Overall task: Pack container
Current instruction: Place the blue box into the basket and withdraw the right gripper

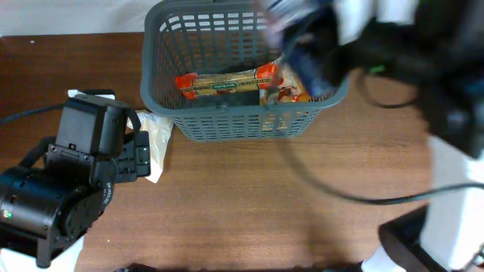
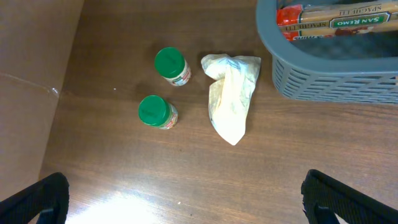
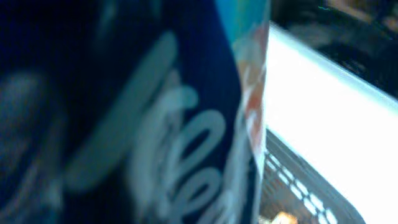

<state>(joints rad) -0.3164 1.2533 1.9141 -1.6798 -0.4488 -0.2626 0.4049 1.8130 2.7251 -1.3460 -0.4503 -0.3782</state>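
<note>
I will next move my right gripper outward, to the left in the overhead view, and down into the container beyond the spaghetti packet. The container's bottom is free there.
The dark grey container stands at the back centre and holds a spaghetti packet and an orange packet. My right gripper, blurred by motion, is over the container's right side and shut on a dark blue packet. That packet fills the right wrist view, with the container's lattice below it. My left gripper is open and empty above the table, near a white bag. The container's corner shows at the top right of the left wrist view.
Two green-lidded jars stand left of the white bag, hidden under the left arm in the overhead view. A black cable hangs from my right arm above the table right of centre. The white part of my right arm is at the right edge.
</note>
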